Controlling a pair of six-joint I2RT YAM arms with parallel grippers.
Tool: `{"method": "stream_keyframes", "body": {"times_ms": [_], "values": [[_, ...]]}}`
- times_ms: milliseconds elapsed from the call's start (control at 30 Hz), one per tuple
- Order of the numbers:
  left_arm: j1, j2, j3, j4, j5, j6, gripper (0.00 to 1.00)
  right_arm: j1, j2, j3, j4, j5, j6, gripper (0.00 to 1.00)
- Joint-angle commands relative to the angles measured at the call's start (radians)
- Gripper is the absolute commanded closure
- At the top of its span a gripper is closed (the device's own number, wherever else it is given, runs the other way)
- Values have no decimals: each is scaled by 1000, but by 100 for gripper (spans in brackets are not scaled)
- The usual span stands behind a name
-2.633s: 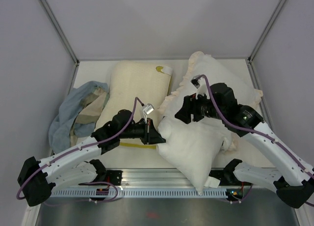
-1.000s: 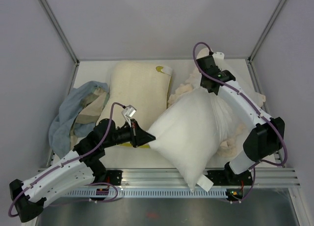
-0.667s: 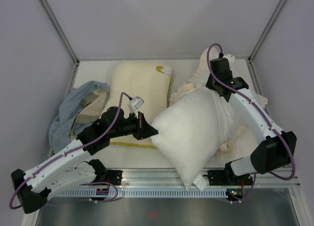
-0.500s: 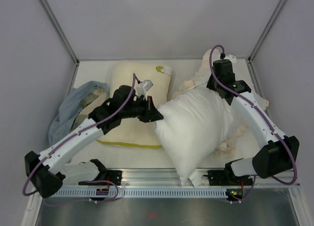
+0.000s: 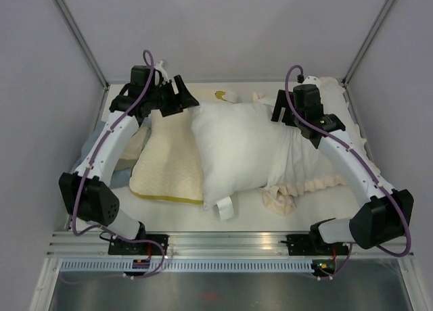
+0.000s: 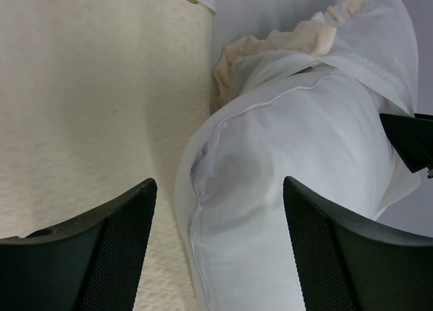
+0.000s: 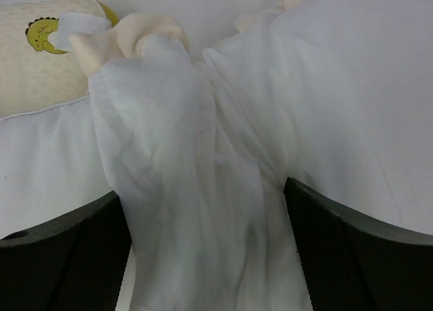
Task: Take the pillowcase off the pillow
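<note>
The white pillow's near corner by the white tag lies bare of the pillowcase (image 5: 318,186), so next my left gripper needs to move back along the white pillow's edge and down onto that corner.
The plump white pillow (image 5: 233,149) lies flat mid-table, its left edge resting on a cream-yellow pillow. The pillowcase (image 5: 318,186) is crumpled to its right, cream frill showing, still bunched around the pillow's right end. My left gripper (image 5: 191,99) is open at the pillow's back left corner; in the left wrist view the pillow (image 6: 284,189) lies below the spread fingers of that gripper (image 6: 220,247), with nothing between them. My right gripper (image 5: 276,113) is open at the back right. In the right wrist view that gripper (image 7: 206,253) hovers over bunched white pillowcase fabric (image 7: 169,135).
A flat cream-yellow pillow (image 5: 166,165) with a yellow edge lies left of centre, seen too as the yellow pillow (image 6: 95,101) under my left hand. A blue-grey cloth (image 5: 120,178) peeks out behind the left arm. Enclosure walls stand on both sides and behind.
Both grippers have opened and let go. The pillow has dropped from its raised, stretched pose and now lies flat, farther back. My left arm has swung to the back left corner.
</note>
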Motion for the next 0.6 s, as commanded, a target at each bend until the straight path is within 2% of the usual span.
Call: {"method": "stream_keyframes", "body": {"times_ms": [0, 67, 100, 167, 233, 300, 433, 567], "values": [[-25, -202, -132, 15, -32, 24, 19, 5, -84, -17, -64, 11, -5, 7], [-42, -363, -230, 53, -22, -2, 19, 11, -125, -25, -75, -18, 9, 6], [-48, -425, -343, 76, 10, -7, 18, 14, -142, -31, -75, -23, 12, 6], [-91, -570, -453, 121, 95, -30, 17, 28, -196, -43, -83, -35, 24, 6], [-183, -666, -602, 136, 107, -53, 16, 34, -251, -60, -95, -64, 26, 6], [-302, -703, -735, 162, 65, -65, 15, 34, -307, -77, -101, -69, 31, 6], [-421, -799, -916, 237, -14, -136, 15, 34, -367, -88, -125, -115, 21, 6], [-442, -869, -1021, 316, -32, -171, 14, 34, -401, -112, -142, -181, 21, 6]]}}
